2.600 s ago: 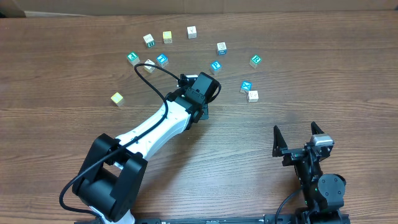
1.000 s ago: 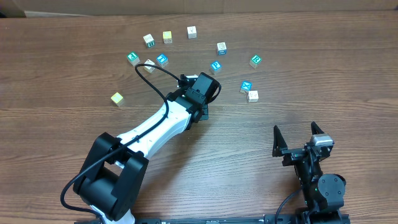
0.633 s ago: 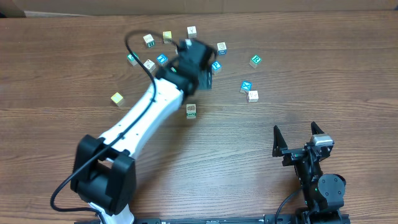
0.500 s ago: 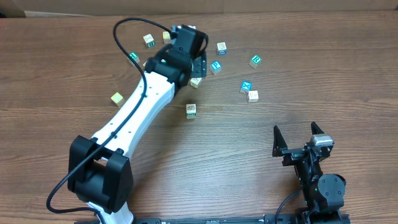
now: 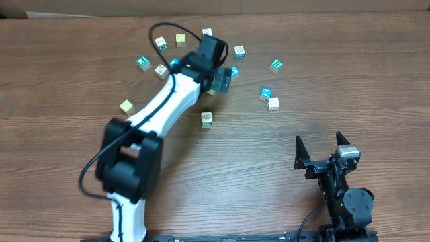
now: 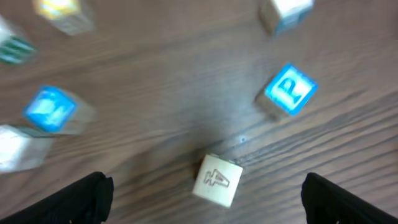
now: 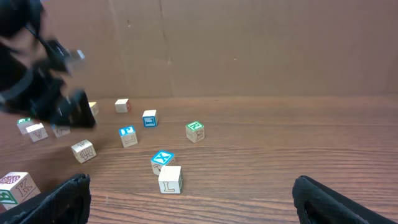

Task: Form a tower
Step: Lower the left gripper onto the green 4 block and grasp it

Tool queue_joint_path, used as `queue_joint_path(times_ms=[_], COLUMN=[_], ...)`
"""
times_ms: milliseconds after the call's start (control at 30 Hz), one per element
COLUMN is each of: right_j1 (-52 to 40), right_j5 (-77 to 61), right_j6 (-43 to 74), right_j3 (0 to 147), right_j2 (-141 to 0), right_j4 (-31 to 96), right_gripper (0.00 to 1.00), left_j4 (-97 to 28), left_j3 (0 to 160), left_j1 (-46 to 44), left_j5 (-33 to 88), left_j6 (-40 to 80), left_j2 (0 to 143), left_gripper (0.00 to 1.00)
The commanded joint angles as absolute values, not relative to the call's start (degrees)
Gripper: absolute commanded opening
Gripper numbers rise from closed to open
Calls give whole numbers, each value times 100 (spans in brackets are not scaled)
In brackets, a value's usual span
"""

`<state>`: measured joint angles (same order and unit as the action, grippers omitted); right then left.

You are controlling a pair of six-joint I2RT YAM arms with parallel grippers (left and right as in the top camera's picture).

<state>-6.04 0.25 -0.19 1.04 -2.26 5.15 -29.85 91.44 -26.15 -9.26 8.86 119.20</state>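
The pale cube point(image 5: 210, 92) point(image 6: 217, 181) has clear table around it and is below my open left gripper, between my fingers. My left gripper should next move down around that cube and close there.
Small wooden alphabet cubes lie mostly singly on the table; a small tower stands near the middle. The tower with green print point(image 5: 207, 119) stands alone near the middle and is more than one cube high point(image 7: 13, 188). My left gripper point(image 5: 216, 86) hovers open over the back cluster, blurred by motion. Between its fingers, low in the left wrist view, lies a pale cube point(image 6: 217, 180), untouched. A blue P cube point(image 6: 290, 89) lies to that cube's upper right. My right gripper point(image 5: 320, 142) stands open and empty at the front right, far from all cubes.
Loose cubes spread across the back: a yellowish one point(image 5: 126, 106) at the left, a blue X cube point(image 5: 266, 93) beside a pale L cube point(image 5: 273, 103), and a green-faced one point(image 5: 276, 65). The left arm's black cable point(image 5: 164, 30) loops over the back cubes.
The left arm swung from the table's middle to the back cluster. Its jaws opened and left the green-printed cube standing on top of another. The right arm has not moved.
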Motion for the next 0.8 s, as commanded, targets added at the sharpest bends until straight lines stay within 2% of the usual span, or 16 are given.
queue_joint_path(times_ms=[0, 200, 333, 400, 767], right_j1=[-633, -633, -633, -633, -633], right_j5=[27, 27, 27, 27, 27], right_j6=[-1, -1, -1, -1, -1], right_j3=[45, 45, 45, 45, 45], right_j2=[-244, -244, -244, -244, -244], right_j4=[484, 484, 484, 484, 484], right_gripper=[100, 100, 100, 100, 100], left_j4=[-2906, -2711, -2539, -2508, -2510], left_j3=[9155, 9155, 9157, 9157, 9159], left_j1=[-2637, -2637, -2626, -2626, -2626], left_j5=[-738, -742, -742, -742, -746], left_j6=[421, 311, 311, 316, 318], left_j2=[12405, 12687, 12687, 12687, 12687], left_gripper=[89, 82, 61, 55, 34])
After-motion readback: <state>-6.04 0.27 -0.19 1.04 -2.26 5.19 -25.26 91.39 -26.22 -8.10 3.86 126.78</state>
